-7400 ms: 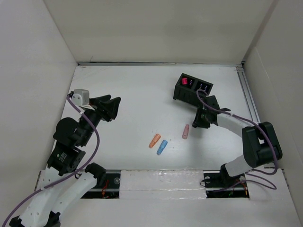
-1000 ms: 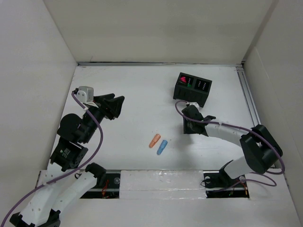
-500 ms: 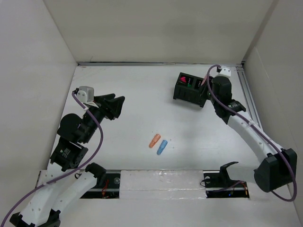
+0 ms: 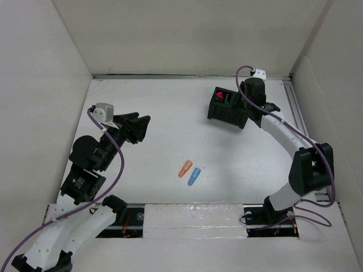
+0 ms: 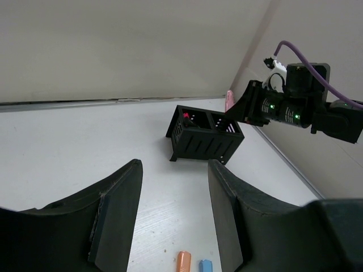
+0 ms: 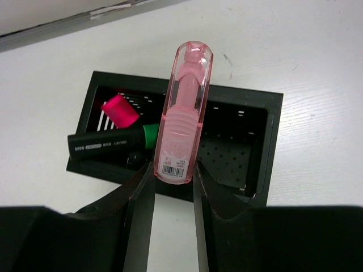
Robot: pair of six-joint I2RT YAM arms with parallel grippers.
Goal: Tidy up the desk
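The holder's other section already has the marker and the magenta piece, so the robot's right gripper will next lower the pink translucent case [image 6: 182, 113] into the holder's empty section [image 6: 229, 146] and let go of it.
The white desk [image 4: 159, 113] carries a black two-compartment holder [image 4: 227, 110] at the back right. My right gripper [image 4: 245, 101] is shut on a pink translucent case [image 6: 182, 113] and holds it upright above the holder [image 6: 271, 136], over its divider. The holder's left compartment has a black marker with a green band [image 6: 110, 144] and a magenta piece [image 6: 119, 110]. An orange piece [image 4: 185, 168] and a blue piece [image 4: 194, 176] lie side by side mid-desk. My left gripper [image 4: 139, 127] is open and empty, hovering left of centre.
Upright white wall panels enclose the desk on three sides. A metal rail [image 4: 297, 113] runs along the right edge, close to the holder. In the left wrist view the orange [image 5: 183, 263] and blue [image 5: 205, 265] pieces lie below my open fingers [image 5: 122, 198].
The pink case lay on the desk beside my right gripper; the gripper closed on it, lifted it and carried it back over the holder. The left arm has barely moved.
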